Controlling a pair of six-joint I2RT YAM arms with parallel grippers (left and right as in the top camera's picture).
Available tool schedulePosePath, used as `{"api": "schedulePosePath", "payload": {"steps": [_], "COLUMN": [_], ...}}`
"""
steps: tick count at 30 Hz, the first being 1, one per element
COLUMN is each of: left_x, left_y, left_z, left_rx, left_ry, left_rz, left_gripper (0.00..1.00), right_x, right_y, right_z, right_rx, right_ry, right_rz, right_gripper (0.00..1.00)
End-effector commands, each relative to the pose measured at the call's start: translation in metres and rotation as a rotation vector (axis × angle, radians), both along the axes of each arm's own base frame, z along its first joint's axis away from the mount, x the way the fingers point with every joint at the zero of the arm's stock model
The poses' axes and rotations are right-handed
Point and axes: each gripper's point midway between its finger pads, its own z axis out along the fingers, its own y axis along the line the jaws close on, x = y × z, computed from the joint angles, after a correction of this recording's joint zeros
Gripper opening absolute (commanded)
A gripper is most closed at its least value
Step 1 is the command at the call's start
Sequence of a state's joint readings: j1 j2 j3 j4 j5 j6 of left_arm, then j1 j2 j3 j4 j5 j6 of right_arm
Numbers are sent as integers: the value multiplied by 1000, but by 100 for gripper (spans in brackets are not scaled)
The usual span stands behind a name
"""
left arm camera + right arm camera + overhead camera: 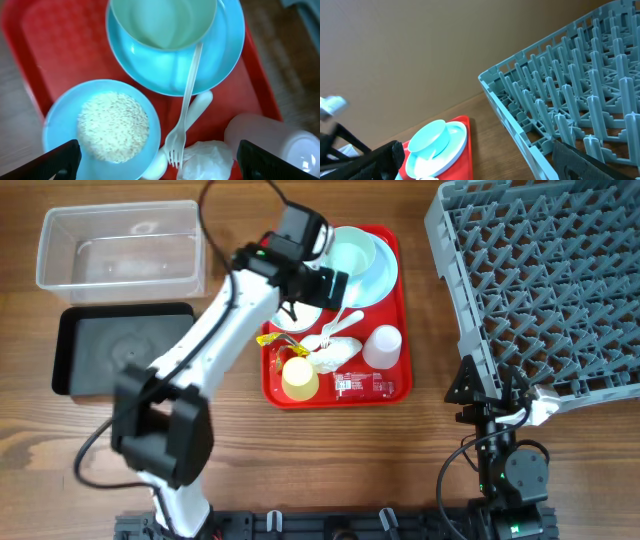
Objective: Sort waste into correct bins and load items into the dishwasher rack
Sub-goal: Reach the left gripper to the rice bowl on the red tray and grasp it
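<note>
My left gripper moves down, open, onto the light blue bowl's rim (pixel 158 125) beside the white spoon (pixel 201 106) next, as bare red tray there leaves room for a finger.
My left gripper (pixel 312 288) is open and hovers over the red tray (pixel 395 300). Between its fingers (pixel 160 167), the left wrist view shows a light blue bowl of rice grains (pixel 107 127), a white spoon (pixel 201 106) under a white fork (pixel 187 95), and the crumpled tissue (pixel 207 161). An empty blue bowl (pixel 162 22) stands on the blue plate (pixel 220 55). The yellow cup (pixel 299 379), white cup (pixel 382 347), yellow wrapper (pixel 272 339) and red wrapper (pixel 362 385) lie on the tray. My right gripper (pixel 490 395) is open and empty beside the grey rack (pixel 540 270).
The clear tub (pixel 120 245) stands at the back left, with the black tray (pixel 110 350) in front of it. Both look empty. The rack's near corner (pixel 492 80) juts toward the red tray. The left arm crosses the table's middle.
</note>
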State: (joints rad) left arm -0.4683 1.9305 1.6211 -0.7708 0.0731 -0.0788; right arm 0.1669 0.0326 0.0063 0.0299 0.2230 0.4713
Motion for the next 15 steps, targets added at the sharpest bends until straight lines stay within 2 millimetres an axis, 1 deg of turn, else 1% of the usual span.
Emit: {"api": "schedulePosePath", "payload": {"steps": [1,4,5,6,7,8,9,13,15], "left_x": [2,2,2,2,1,1,1,0,-1], "left_y": [-16,-18,-17,-17,-17,-17,-17,-16,-16], "left_z": [-14,-30,-34,-40,-44,-50,-52,-66,-72], "left_rx": [-7,12,19,24,28,34,36,47,53], "left_ry": [15,35,41,51,59,71,76,103,115], "left_rz": [-51,-69,-75,-76,-76,-76,-76,-73,-73], "left_gripper": [100,99,95,88,80,70,63,47,44], "right_x": [0,0,0,0,0,0,0,0,0], "right_y": [-4,-3,-3,-2,0,4,5,7,7], "right_z": [0,0,0,0,0,-1,-1,-1,-1], "right_rx": [11,11,10,11,11,10,9,9,9], "right_ry": [-3,-1,-1,0,0,1,4,5,5], "right_rz": [-19,-17,-16,-9,4,23,34,40,40], "right_gripper": [100,100,100,100,100,100,100,100,100]}}
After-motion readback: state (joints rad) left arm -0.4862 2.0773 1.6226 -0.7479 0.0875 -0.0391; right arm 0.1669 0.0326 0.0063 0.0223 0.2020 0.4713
